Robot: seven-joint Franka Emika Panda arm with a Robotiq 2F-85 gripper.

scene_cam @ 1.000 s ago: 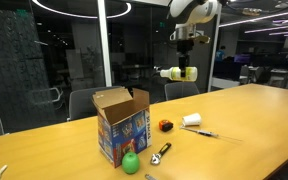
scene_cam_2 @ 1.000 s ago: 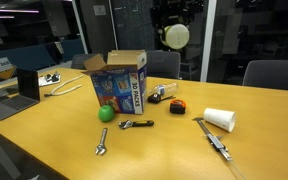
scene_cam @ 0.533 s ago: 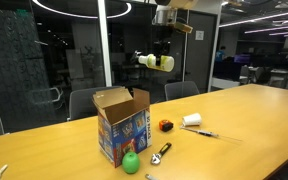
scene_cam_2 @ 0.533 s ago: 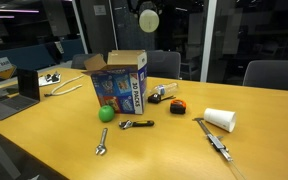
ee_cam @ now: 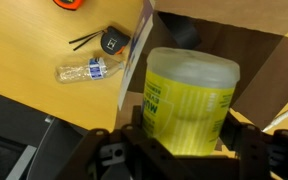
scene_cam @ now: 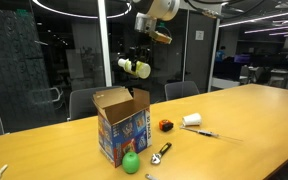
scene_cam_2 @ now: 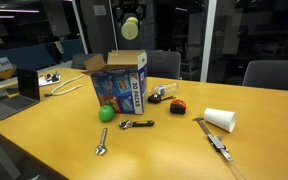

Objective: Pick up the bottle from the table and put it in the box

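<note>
My gripper is holding the bottle (scene_cam: 135, 68) well above the box's open flaps, so I will lower it toward the box's brown opening (scene_cam: 122, 101) and release the bottle there.
My gripper (scene_cam: 141, 60) is shut on the bottle (scene_cam: 135, 68), a yellow-green cylinder with a white part, held on its side high in the air. It hangs above the box (scene_cam: 122, 125), a blue printed carton with open brown flaps. In an exterior view the bottle (scene_cam_2: 130, 30) is directly over the box (scene_cam_2: 119, 88), well clear of the flaps. In the wrist view the bottle (ee_cam: 189, 95) fills the space between my jaws (ee_cam: 184, 142), with the box's brown inside (ee_cam: 274, 70) below it.
On the table by the box are a green ball (scene_cam: 131, 162), a wrench (scene_cam: 160, 153), a small orange object (scene_cam: 166, 125), a short white cylinder (scene_cam: 192, 119) and a thin tool (scene_cam_2: 213, 139). A laptop (scene_cam_2: 24, 88) stands to the left of the box. Chairs line the far edge.
My gripper has carried the bottle sideways through the air, from above the orange object and white cylinder to above the open box. Nothing on the table has moved.
</note>
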